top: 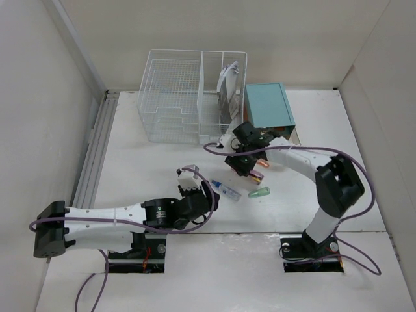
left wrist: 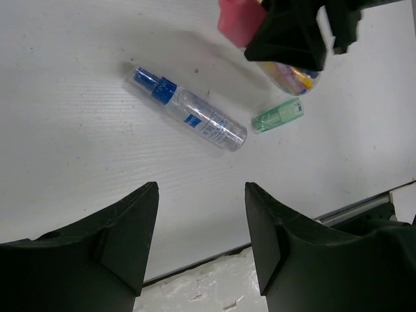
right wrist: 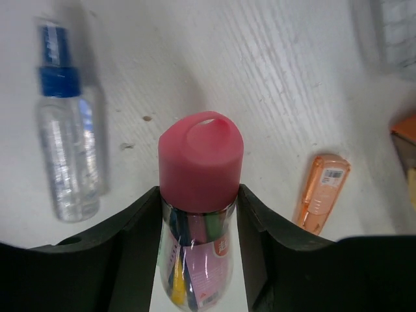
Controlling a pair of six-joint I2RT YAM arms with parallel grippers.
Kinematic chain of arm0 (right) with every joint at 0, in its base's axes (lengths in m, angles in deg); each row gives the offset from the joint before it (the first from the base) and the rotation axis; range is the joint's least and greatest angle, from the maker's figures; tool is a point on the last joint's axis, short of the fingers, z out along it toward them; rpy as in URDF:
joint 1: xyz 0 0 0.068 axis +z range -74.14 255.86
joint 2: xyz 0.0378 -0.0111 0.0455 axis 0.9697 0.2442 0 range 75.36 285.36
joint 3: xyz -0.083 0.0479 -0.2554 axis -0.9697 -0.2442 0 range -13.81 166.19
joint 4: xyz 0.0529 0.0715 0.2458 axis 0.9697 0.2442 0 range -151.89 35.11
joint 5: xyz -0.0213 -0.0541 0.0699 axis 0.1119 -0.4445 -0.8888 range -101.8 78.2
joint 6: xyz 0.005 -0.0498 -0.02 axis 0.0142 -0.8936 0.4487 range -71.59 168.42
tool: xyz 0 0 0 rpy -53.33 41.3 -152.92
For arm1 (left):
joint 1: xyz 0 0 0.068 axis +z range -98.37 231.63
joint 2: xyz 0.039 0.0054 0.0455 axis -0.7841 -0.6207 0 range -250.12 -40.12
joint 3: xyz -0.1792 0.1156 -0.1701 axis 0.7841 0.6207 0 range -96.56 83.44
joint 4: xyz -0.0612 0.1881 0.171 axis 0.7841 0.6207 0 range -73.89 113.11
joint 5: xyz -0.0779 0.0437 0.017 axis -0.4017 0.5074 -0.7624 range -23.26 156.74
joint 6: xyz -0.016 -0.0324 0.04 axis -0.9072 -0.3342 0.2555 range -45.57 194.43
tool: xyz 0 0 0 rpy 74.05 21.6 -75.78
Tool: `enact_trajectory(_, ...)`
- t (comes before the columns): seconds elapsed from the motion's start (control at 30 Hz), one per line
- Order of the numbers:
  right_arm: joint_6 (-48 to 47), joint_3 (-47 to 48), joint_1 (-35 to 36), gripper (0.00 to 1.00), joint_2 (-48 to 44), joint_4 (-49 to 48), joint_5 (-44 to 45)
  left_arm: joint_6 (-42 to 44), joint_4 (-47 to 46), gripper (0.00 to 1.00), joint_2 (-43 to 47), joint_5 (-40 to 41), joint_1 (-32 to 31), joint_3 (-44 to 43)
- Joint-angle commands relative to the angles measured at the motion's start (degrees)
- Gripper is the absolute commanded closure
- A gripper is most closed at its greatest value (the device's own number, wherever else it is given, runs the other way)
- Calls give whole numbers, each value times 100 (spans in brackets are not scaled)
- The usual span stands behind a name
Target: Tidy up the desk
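Next, my right gripper carries the tube toward the right in the top view, over the teal-topped box's drawer [top: 294, 137], and releases it there, since that drawer juts open.
On the white desk [top: 140, 166] my right gripper [right wrist: 199, 190] is shut on a clear tube with a pink cap [right wrist: 200, 159], its jaws pressed against both sides just under the cap. Coloured items fill the tube. In the left wrist view the pink cap [left wrist: 237, 19] sticks out from under the right gripper [left wrist: 289, 32]. A clear spray bottle with a blue top [top: 226, 190] [left wrist: 195, 117] lies flat between the arms. My left gripper [left wrist: 201, 188] [top: 209, 194] hovers open just short of the bottle, with nothing between its fingers.
A small green case [top: 259, 192] [left wrist: 278, 116] lies right of the bottle. An orange case [right wrist: 322, 192] lies beside the held tube. A white wire basket [top: 192, 97] stands at the back with a teal-topped drawer box [top: 268, 105] to its right. Pale panels wall the desk.
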Motion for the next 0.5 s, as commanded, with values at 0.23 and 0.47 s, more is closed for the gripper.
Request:
enact_trajectory(0.23,82,972,-1290,81,-1868,-333,-941,-9,-40,46,-50,105,-29,1)
enact_trajectory(0.47,504,761,-2513,82,-2116,-1363,-404,113,-268,46,-287,105,-82,-104)
